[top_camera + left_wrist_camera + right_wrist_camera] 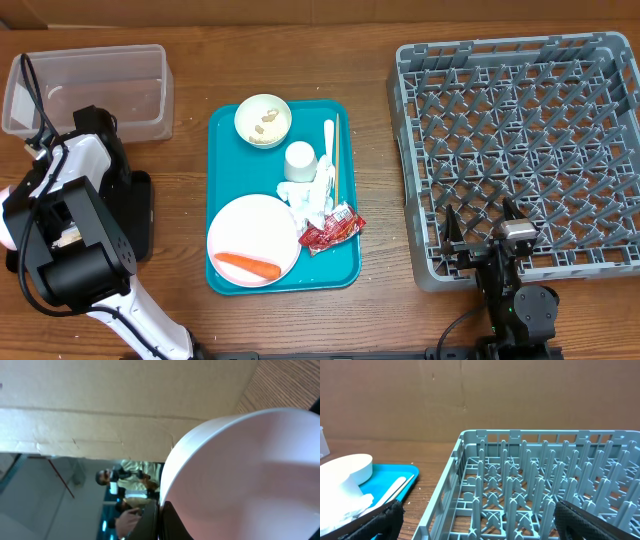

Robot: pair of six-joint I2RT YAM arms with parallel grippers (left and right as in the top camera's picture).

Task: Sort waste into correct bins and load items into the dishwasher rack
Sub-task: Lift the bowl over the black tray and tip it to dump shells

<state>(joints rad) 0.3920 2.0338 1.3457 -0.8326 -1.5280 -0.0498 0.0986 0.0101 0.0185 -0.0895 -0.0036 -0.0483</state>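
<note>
I will next swing my left gripper over the teal tray's bare patch (234,169) to its right in the overhead view, turning the tipped bowl upright on the way. Then I will lower the bowl and let it go.
My left gripper (161,522) is shut on the rim of a pale pink bowl (250,470), which fills the right of the left wrist view. From overhead that gripper is hidden under the left arm (65,230). A teal serving tray (225,150) holds a bowl with crumbs (263,120), a white cup (299,160), a fork (328,150), chopsticks (337,160), napkins (312,195), a red wrapper (328,230) and a plate (250,225) with a carrot (246,266). My right gripper (483,232) stands open and empty at the near left corner of the grey rack (405,140).
A clear tub (90,90) sits at the back left. A black tray (142,215) lies partly under the left arm. A cardboard wall (480,395) closes the back. Bare wood separates the teal tray from the rack (530,485).
</note>
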